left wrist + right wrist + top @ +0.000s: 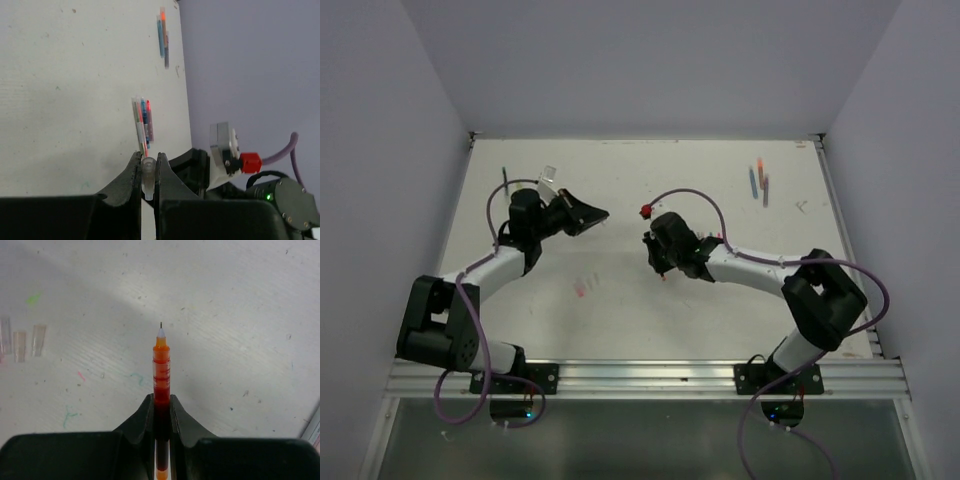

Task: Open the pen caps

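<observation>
My right gripper needs to carry the orange-red pen outward, move down and release it on the bare tabletop, as that open spot is outward and below the gripper.
My left gripper is shut on a small clear pen cap that stands between the jaws above the table. In the top view this gripper is left of centre. My right gripper is shut on an orange-red pen whose bare fine tip points away from me with no cap on it. In the top view this gripper is at the centre, a short way from the left one. Three clear loose caps lie on the table at the left of the right wrist view.
A bundle of several capped pens lies on the white table ahead of the left gripper. More pens lie at the far right, also seen in the left wrist view. One dark pen lies far left. Walls enclose the table.
</observation>
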`<state>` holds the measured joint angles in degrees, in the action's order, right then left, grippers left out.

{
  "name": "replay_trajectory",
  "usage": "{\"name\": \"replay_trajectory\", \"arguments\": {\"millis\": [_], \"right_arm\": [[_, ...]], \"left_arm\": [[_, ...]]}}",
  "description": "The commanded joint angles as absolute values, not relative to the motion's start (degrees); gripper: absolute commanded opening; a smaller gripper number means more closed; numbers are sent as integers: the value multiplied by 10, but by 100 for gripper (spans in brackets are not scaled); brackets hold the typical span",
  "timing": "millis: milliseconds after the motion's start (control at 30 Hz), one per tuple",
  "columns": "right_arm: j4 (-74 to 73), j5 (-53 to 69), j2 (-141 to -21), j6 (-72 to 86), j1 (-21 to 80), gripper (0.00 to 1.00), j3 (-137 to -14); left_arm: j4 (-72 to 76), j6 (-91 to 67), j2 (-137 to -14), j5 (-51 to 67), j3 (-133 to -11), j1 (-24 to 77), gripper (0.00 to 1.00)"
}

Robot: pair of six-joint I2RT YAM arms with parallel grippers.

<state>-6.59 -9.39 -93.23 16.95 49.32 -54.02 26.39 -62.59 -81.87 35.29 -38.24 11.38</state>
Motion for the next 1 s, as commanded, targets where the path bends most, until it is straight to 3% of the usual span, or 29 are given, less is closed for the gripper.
{"name": "replay_trajectory", "arguments": {"millis": [0, 67, 500, 767, 967], "right_arm": [[-39, 32, -919, 192, 448, 0, -587], [-61, 40, -940, 195, 408, 0, -615], [-182, -40, -1215, 143, 312, 0, -921], [-221, -75, -1268, 126, 309, 0, -983], [-220, -64, -1261, 134, 309, 0, -959]], "left_arm": [[202, -534, -797, 320, -421, 112, 0], [98, -484, -821, 301, -488, 124, 0], [-67, -360, -1020, 134, -656, 181, 1], [-92, -350, -1102, 93, -717, 200, 4], [-90, -363, -1121, 101, -719, 203, 15]]}}
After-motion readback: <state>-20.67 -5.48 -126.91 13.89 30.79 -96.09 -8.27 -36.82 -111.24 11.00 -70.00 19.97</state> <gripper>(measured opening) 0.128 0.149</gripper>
